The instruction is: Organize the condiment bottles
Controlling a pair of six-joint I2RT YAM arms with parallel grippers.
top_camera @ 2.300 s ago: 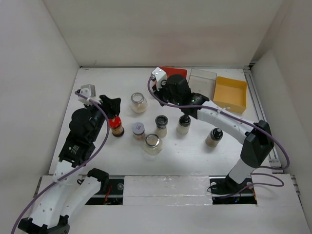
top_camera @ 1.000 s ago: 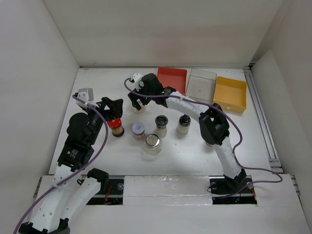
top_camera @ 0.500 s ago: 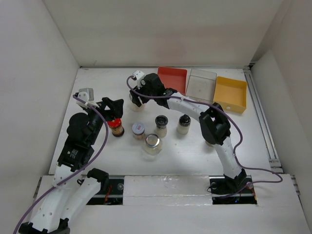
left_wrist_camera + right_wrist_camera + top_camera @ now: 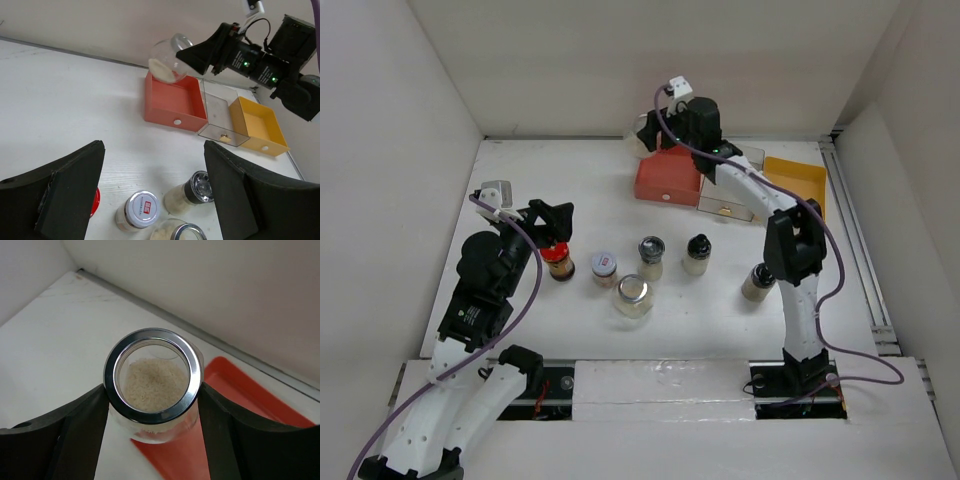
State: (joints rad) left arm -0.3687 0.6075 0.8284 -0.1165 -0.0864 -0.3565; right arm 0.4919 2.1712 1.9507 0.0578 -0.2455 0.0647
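Observation:
The right gripper shifts toward the right in the top view next and lowers into the red tray's far corner (image 4: pixel 658 163) (image 4: pixel 229 389), because the jar hangs outside the tray's rim.
My right gripper (image 4: pixel 652 130) is shut on a clear glass jar (image 4: pixel 642 136) of pale grains, held in the air by the back wall above the far left corner of the red tray (image 4: pixel 670 180). The right wrist view looks down through the jar's silver-rimmed top (image 4: pixel 152 375) between my fingers. My left gripper (image 4: pixel 550 215) hangs open and empty over the table's left; its fingers (image 4: pixel 65 190) stand wide apart. On the table stand a dark red-capped bottle (image 4: pixel 558 261), a white-lidded jar (image 4: pixel 604 268), a second glass jar (image 4: pixel 633 295) and two black-capped bottles (image 4: pixel 650 257) (image 4: pixel 697 254).
A clear tray (image 4: pixel 220 117) and a yellow tray (image 4: pixel 257 125) stand in a row to the right of the red one, near the back wall. Another small bottle (image 4: pixel 757 282) stands at the right, close beside my right arm's upright link. White walls close in three sides.
My right gripper closed on the glass jar at the back left of the group and lifted it up and rightward to the back wall. The left arm stayed still.

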